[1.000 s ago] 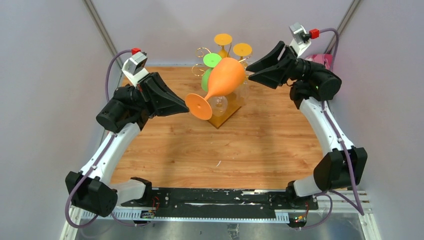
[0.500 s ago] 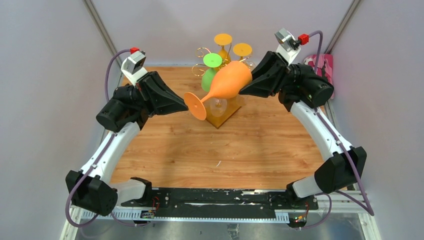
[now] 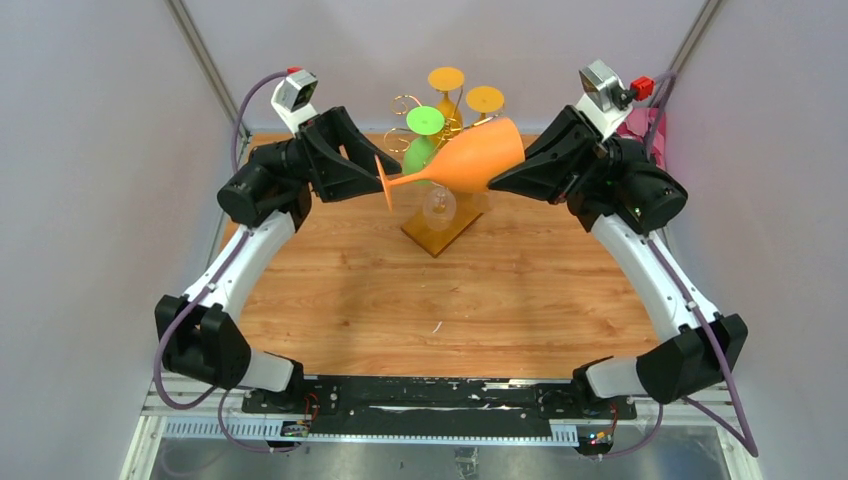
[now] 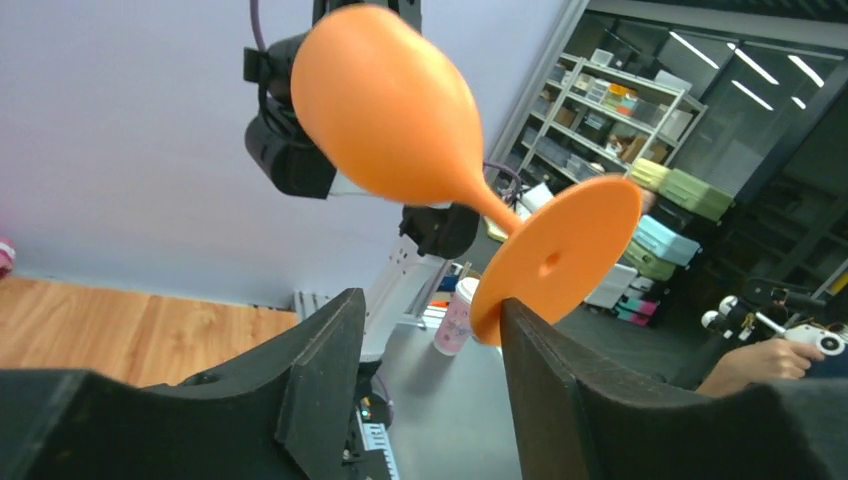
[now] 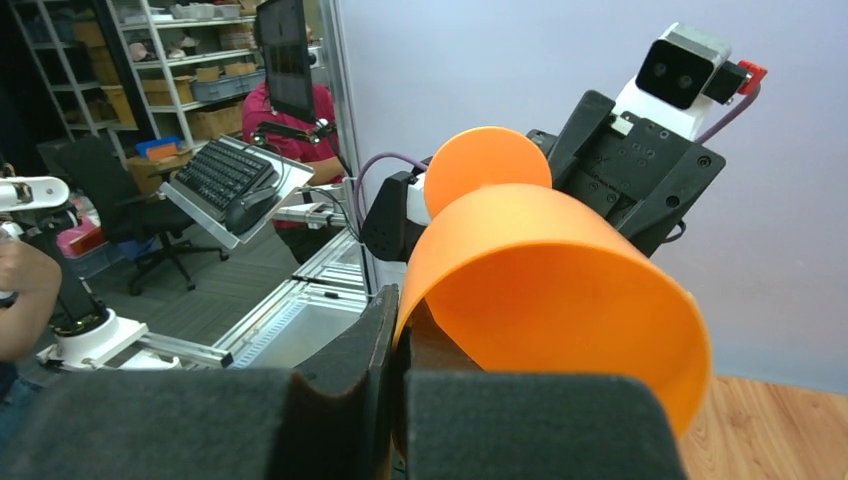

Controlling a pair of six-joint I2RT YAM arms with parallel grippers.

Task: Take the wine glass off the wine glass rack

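The robot's right gripper will next move toward the pink object, tilt fingers-down, lower the foot (image 4: 560, 255) onto the bare tabletop nearby and then release it, because the glass lies sideways in midair.
An orange wine glass (image 3: 462, 160) lies on its side in the air above the table, foot to the left and bowl to the right. My right gripper (image 3: 503, 173) is shut on the bowl's rim; in the right wrist view the rim of the glass (image 5: 545, 270) is pinched between the fingers of the right gripper (image 5: 400, 320). My left gripper (image 3: 372, 178) stands open beside the foot. In the left wrist view the glass's foot (image 4: 560, 255) sits just past the right finger of the left gripper (image 4: 430, 305). The wine glass rack (image 3: 441, 238) stands behind and below the glass.
On the rack hang a green glass (image 3: 421, 145), a clear glass (image 3: 438, 207) and two more orange glasses, whose feet (image 3: 446, 78) show at the top. A pink object (image 3: 648, 124) stands on the table's back right corner.
My left gripper has opened off the glass's foot and its arm has moved back. My right gripper has shut on the bowl's rim, and the glass has risen and levelled.
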